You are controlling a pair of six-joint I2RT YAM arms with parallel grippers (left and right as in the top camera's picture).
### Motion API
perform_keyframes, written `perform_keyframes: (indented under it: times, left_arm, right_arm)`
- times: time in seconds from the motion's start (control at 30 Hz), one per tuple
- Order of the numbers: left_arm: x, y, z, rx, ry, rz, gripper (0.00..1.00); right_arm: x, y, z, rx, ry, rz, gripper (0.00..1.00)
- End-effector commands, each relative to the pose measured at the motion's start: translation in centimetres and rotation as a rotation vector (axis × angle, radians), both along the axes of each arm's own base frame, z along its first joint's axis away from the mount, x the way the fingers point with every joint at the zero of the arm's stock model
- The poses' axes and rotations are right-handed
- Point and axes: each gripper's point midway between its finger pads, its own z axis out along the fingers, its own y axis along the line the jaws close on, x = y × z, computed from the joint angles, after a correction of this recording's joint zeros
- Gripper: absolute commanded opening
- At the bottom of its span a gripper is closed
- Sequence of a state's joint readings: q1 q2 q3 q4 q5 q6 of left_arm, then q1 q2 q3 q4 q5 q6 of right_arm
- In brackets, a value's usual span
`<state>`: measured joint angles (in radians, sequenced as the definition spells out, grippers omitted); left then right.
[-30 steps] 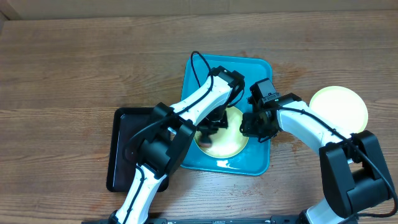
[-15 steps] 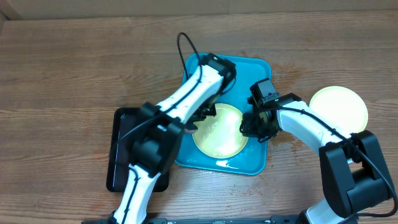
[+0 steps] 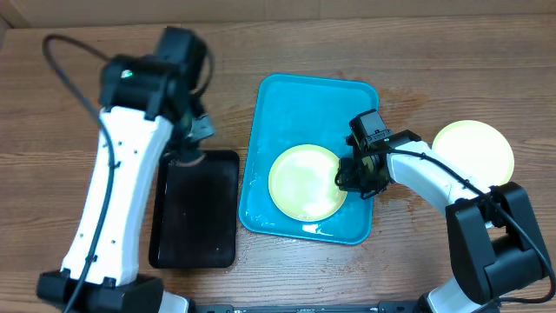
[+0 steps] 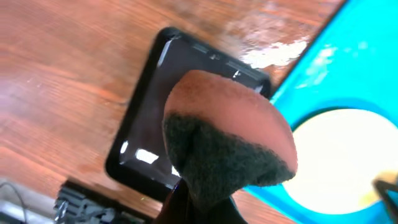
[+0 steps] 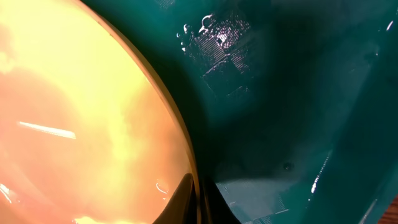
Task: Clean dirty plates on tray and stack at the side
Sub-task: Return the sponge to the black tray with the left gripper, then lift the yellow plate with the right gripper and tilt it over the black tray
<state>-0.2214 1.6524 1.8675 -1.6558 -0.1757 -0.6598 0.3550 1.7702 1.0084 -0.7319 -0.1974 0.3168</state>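
Observation:
The robot's left gripper will move back from the black tray's far edge and bring the sponge down onto the black tray's empty bottom (image 3: 195,211) (image 4: 157,122).
A pale yellow-green plate (image 3: 304,181) lies in the blue tray (image 3: 317,100), near its front. It looks free of smears. My right gripper (image 3: 350,176) is shut on the plate's right rim; the right wrist view shows its fingers (image 5: 200,200) pinching the rim of the plate (image 5: 81,118). Another pale plate (image 3: 473,149) sits on the table at the right. My left gripper (image 3: 187,149) is shut on a sponge (image 4: 230,140), brown on top with a dark scouring pad, over the black tray's far edge. The third plate is not in view.
The black tray (image 3: 195,213) lies left of the blue tray, its surface dark and glossy. Water drops and wet patches show on the blue tray floor (image 5: 273,74). Wet streaks mark the wood (image 4: 273,50) to the right of the blue tray. A cardboard wall runs along the back.
My left arm has lifted the sponge off the plate and swung left, out of the blue tray to above the black tray. The plate's smear is gone. The right arm has held still.

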Motion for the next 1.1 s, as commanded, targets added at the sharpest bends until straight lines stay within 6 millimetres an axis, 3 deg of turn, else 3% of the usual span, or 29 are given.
perform_keyframes:
  times: [0.0,0.27,0.37,0.43,0.47,0.5,0.57,0.63,0.83,0.97,1.07]
  left_arm:
    - [-1.4,0.1,-4.9,0.017,0.157,-0.053,0.05]
    - [-3.0,-1.1,-16.8,-0.076,0.243,-0.049,0.04]
    - [-3.5,-1.6,-18.5,-0.128,0.251,-0.04,0.04]
    - [-3.6,-1.7,-18.5,-0.143,0.253,-0.044,0.05]
    - [-3.4,-1.8,-18.3,-0.154,0.25,-0.063,0.13]
    - [-3.3,-1.9,-17.9,-0.161,0.253,-0.073,0.25]
    - [-3.2,-1.6,-17.0,-0.166,0.256,-0.083,0.36]
    - [-2.8,-1.2,-15.4,-0.174,0.243,-0.095,0.54]
    - [-0.9,0.0,-8.2,-0.221,0.078,-0.102,0.61]
    - [-0.2,0.9,-1.8,-0.259,-0.1,-0.076,0.66]
    - [-0.6,1.9,3.1,-0.268,-0.24,-0.057,0.7]
  right_arm:
    - [0.3,-1.3,-0.6,-0.064,-0.013,-0.006,0.04]
    - [0.1,-1.4,-0.6,-0.067,-0.006,-0.006,0.04]
    - [0.0,-1.4,-0.6,-0.068,-0.002,-0.006,0.04]
    - [0.0,-1.5,-0.6,-0.07,0.0,-0.006,0.04]
    - [0.0,-1.5,-0.6,-0.07,0.0,-0.006,0.04]
    - [0.0,-1.5,-0.3,-0.07,0.002,-0.006,0.04]
    - [0.0,-1.4,0.5,-0.07,0.002,-0.006,0.04]
    - [0.4,-1.2,2.0,-0.065,-0.017,-0.002,0.04]
    - [2.6,-0.1,9.5,-0.083,-0.212,0.05,0.04]
    - [3.3,3.2,15.1,-0.057,-0.381,0.166,0.04]
    - [3.3,5.8,17.7,-0.078,-0.487,0.225,0.04]
